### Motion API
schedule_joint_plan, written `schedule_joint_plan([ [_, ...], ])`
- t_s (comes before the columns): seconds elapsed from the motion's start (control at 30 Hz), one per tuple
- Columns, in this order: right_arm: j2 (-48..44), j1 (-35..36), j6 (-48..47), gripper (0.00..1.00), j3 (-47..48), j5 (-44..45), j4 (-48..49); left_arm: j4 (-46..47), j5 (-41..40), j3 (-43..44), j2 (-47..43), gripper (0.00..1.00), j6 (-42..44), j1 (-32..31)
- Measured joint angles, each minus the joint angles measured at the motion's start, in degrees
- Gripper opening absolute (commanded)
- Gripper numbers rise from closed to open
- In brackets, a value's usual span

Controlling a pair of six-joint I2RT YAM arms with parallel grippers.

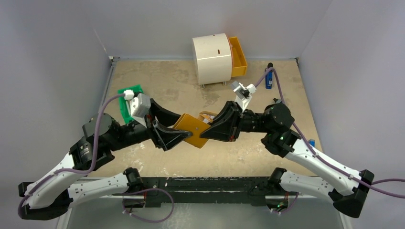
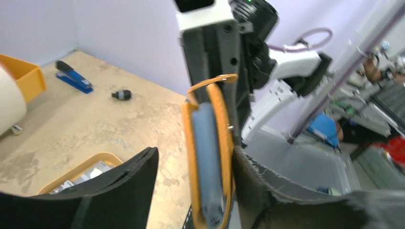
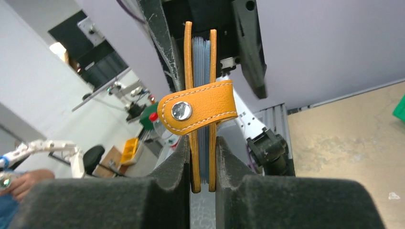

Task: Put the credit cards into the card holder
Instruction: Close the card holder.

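My left gripper should next leave the end of the card holder where the cards show between its fingers. Then it should move outward onto the card holder's edge opposite the strap.
The orange card holder (image 1: 193,130) hangs in the air above the table's middle, between both grippers. My right gripper (image 3: 202,143) is shut on its lower edge, both pads pressing the leather sides. The strap with the round snap button (image 3: 181,110) is closed across the top. Many thin, bluish-grey plastic sleeves (image 3: 203,90) sit edge-on between the two sides. My left gripper (image 2: 193,157) is open around the holder's other end. One of its fingers (image 2: 267,191) lies against the leather; the other stands well apart from it. Plastic sleeves (image 2: 207,152) show there as a grey band inside the holder.
An oval tan tray (image 1: 206,115) lies on the table just behind the holder. A green bin (image 1: 130,102) sits at the left. At the back stands a white cabinet (image 1: 212,57) with its orange drawer (image 1: 238,56) pulled out. A blue stapler (image 1: 269,76) lies at the back right.
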Motion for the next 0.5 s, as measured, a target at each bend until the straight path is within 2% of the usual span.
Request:
schedule_joint_plan([
  [0.13,-3.8,0.1,-0.4,0.0,-1.8,5.7,0.0,4.6,-5.8,-4.6,-3.5,0.7,-4.2,0.0],
  [0.3,-6.5,0.1,-0.5,0.0,-3.6,12.5,3.5,17.4,-12.8,-16.1,-10.6,0.74,-13.9,0.0],
  [0.4,-6.6,0.1,-0.2,0.0,-4.9,16.8,6.2,25.7,-15.9,-20.9,-10.5,0.76,-19.8,0.0],
  [0.5,-5.9,0.1,0.2,0.0,-5.7,20.4,7.9,31.2,-18.1,-22.1,-7.4,0.77,-24.5,0.0],
])
